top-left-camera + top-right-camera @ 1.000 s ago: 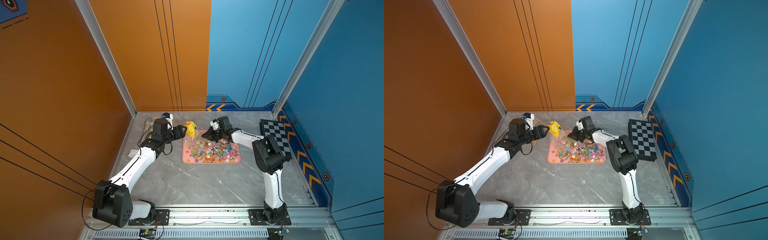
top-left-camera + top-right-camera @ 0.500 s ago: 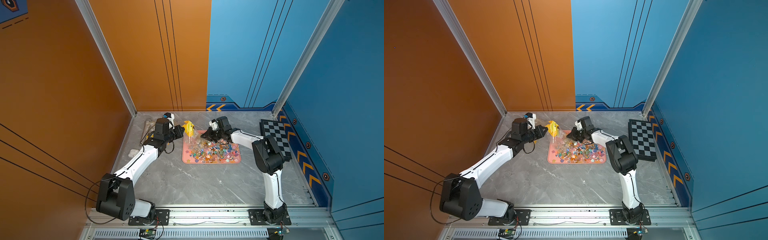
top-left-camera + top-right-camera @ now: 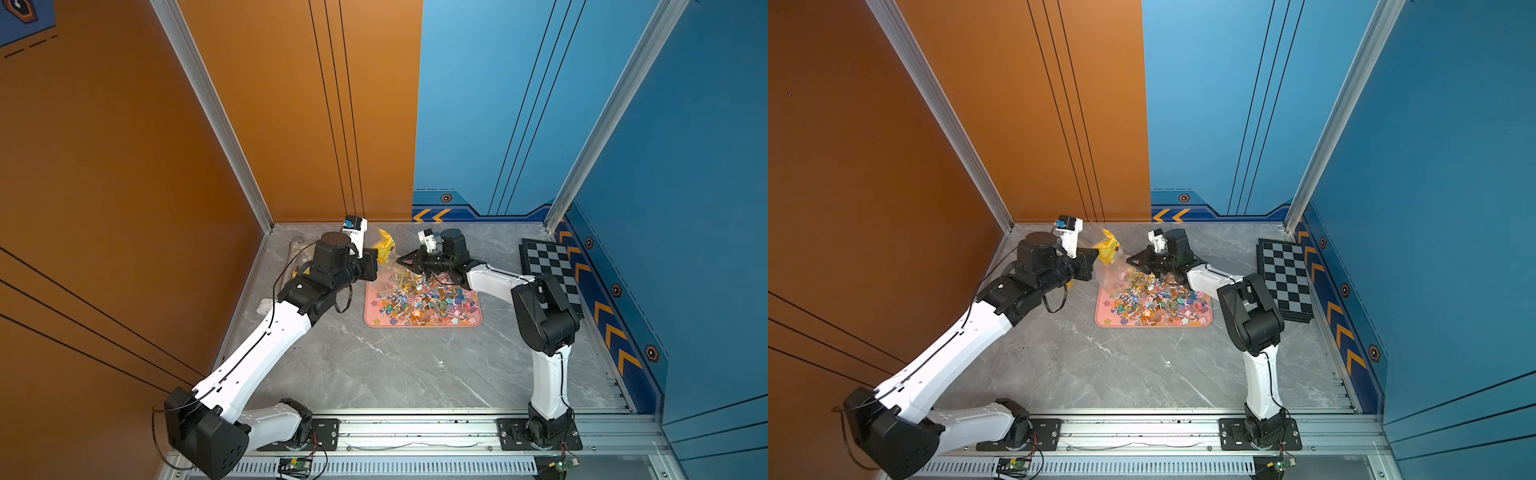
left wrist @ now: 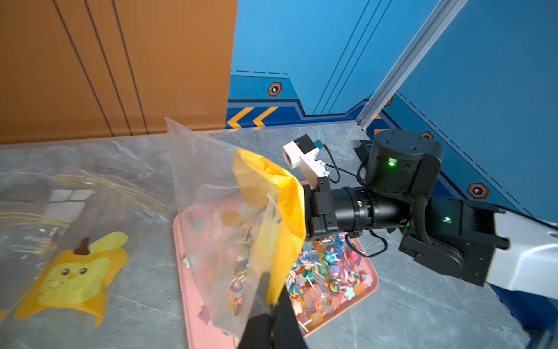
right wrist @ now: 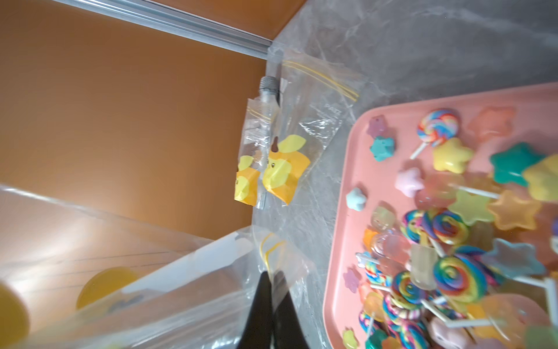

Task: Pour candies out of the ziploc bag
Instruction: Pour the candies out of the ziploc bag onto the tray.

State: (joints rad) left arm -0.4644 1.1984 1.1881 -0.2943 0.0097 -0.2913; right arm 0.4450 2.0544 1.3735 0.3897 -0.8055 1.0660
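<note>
My left gripper holds the bag's edge, and my right gripper is above the pink tray [image 3: 424,324] [image 5: 436,250]. My right gripper will next rise slightly over the tray and release the film.
The ziploc bag [image 3: 385,249], clear with a yellow print, hangs over the far left corner of the pink tray [image 3: 424,324], stretched between both grippers. My left gripper [image 4: 273,290] is shut on one edge of the bag [image 4: 217,196]. My right gripper [image 5: 271,276] is shut on the film by the yellow zip line of the bag [image 5: 181,287]. The candies [image 3: 424,301], stars and swirl lollipops, lie heaped in the tray in both top views [image 3: 1154,301]. Candies show through the film [image 4: 241,272]; whether they are inside the bag I cannot tell.
Empty ziploc bags [image 5: 283,163] with yellow prints lie flat on the grey floor near the orange wall, beside a grey tube [image 5: 268,90]. A chessboard [image 3: 548,274] lies along the right wall. The right arm's wrist [image 4: 362,208] reaches over the tray's far edge.
My left gripper has kept its hold on the bag's edge and its arm has edged toward the tray. The right gripper has kept its hold and risen a little.
</note>
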